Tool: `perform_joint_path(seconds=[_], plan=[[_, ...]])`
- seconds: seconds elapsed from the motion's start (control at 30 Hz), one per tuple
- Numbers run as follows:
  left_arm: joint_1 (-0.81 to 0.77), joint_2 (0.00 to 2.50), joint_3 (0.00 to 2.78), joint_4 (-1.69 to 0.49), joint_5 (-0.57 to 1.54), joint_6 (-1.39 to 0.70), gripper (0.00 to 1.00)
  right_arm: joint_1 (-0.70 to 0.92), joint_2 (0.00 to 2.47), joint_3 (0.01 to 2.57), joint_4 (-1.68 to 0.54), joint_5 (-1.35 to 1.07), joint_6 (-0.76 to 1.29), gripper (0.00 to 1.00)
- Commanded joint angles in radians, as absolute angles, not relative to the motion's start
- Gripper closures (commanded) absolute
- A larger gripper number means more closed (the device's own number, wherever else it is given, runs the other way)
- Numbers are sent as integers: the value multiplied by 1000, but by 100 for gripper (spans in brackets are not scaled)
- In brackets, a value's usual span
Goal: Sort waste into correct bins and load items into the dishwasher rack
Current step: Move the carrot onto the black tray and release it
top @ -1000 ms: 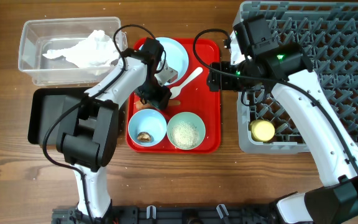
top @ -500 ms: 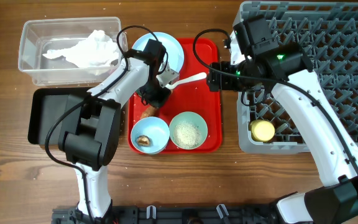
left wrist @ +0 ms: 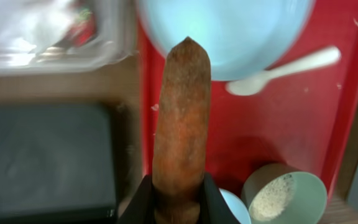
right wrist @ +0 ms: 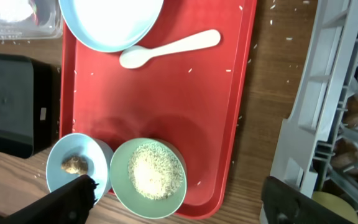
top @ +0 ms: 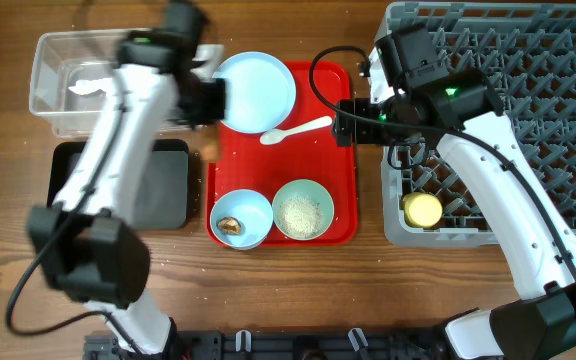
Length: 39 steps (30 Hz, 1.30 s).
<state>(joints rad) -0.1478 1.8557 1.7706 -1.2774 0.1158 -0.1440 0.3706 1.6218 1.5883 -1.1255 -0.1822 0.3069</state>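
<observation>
My left gripper will next move away from the red tray, over the black tray (top: 163,190) and down to let go of the carrot piece, because the tissue is in the clear tub.
My left gripper (left wrist: 178,200) is shut on the orange carrot piece (left wrist: 180,118), which hangs over the gap between the black tray (top: 163,190) and the red tray (top: 340,200). In the overhead view the left arm is blurred. My right gripper (right wrist: 182,199) stands open and empty over the red tray's right edge. On that tray are the blue plate (top: 256,92), the white spoon (top: 296,129), a bowl holding a brown scrap (top: 240,218) and a bowl of rice (top: 302,210). The yellow cup (top: 421,209) sits in the grey rack (top: 558,100).
The clear tub (top: 53,100) at the back left holds crumpled white tissue (top: 88,85). Loose rice grains dot the red tray and the wood around it. The right arm's cable loops above the tray's back right corner.
My left gripper shut on the carrot, lifted it off the red tray and swung left and back. The spoon and bowls shifted slightly. The right arm stayed put.
</observation>
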Motion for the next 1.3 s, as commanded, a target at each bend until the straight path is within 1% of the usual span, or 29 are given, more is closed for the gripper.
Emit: perform_joint_path(seconds=[0.0, 0.1, 0.17, 0.2, 0.23, 0.27, 0.33, 0.4, 0.47, 0.53, 0.57, 0.63, 0.67, 0.7, 0.73, 0.77, 0.83, 0.9, 0.97, 1.03, 1.13, 1.2, 1.27], plan=[[13, 1808, 1782, -1424, 99, -297, 96, 373, 1634, 1602, -1108, -154, 287, 9], [128, 1806, 1742, -1459, 99, -301, 96, 373, 1634, 1602, -1100, -127, 287, 8], [161, 1806, 1706, -1434, 89, -307, 96, 373, 1634, 1602, -1100, -124, 287, 7], [176, 1806, 1682, -1414, 46, -342, 96, 373, 1634, 1602, -1100, -123, 287, 7], [197, 1806, 1642, -1382, -44, -413, 96, 373, 1634, 1602, -1100, -123, 287, 7], [227, 1806, 1576, -1327, -92, -505, 96, 373, 1634, 1602, -1100, -119, 284, 7], [258, 1806, 1506, -1256, -91, -581, 96, 373, 1634, 1602, -1100, -119, 275, 7], [291, 1806, 1388, -1111, -89, -666, 96, 373, 1634, 1602, -1100, -120, 273, 7], [296, 1806, 1300, -986, -84, -671, 96, 373, 1634, 1602, -1103, -120, 273, 7], [296, 1807, 1254, -922, -83, -671, 95, 373, 1634, 1602, -1110, -120, 273, 7], [296, 1809, 1248, -912, -83, -670, 83, 373, 1634, 1602, -1111, -120, 273, 7], [295, 1810, 1249, -908, -80, -665, 51, 373, 1634, 1602, -1111, -120, 273, 7], [295, 1810, 1251, -905, -67, -651, 37, 373, 1634, 1602, -1111, -120, 273, 7], [295, 1809, 1264, -905, -32, -615, 29, 373, 1634, 1602, -1112, -121, 273, 7], [295, 1805, 1287, -910, 10, -572, 24, 373, 1634, 1602, -1112, -121, 273, 7], [294, 1801, 1308, -918, 33, -552, 21, 373, 1634, 1602, -1112, -120, 273, 7], [279, 1783, 1397, -978, 75, -487, 20, 373, 1634, 1602, -1115, -121, 273, 7], [241, 1760, 1473, -1045, 105, -381, 20, 373, 1634, 1602, -1116, -120, 273, 7], [168, 1741, 1526, -1115, 120, -278, 21, 373, 1634, 1602, -1118, -120, 273, 7], [20, 1729, 1534, -1202, 141, -169, 22, 373, 1634, 1602, -1127, -120, 264, 7], [-143, 1729, 1534, -1320, 138, -159, 25, 373, 1634, 1602, -1146, -120, 262, 6], [-272, 1729, 1534, -1386, 138, -105, 28, 373, 1634, 1602, -1161, -120, 262, 6], [-380, 1730, 1534, -1420, 138, -56, 25, 373, 1634, 1602, -1167, -120, 263, 6]])
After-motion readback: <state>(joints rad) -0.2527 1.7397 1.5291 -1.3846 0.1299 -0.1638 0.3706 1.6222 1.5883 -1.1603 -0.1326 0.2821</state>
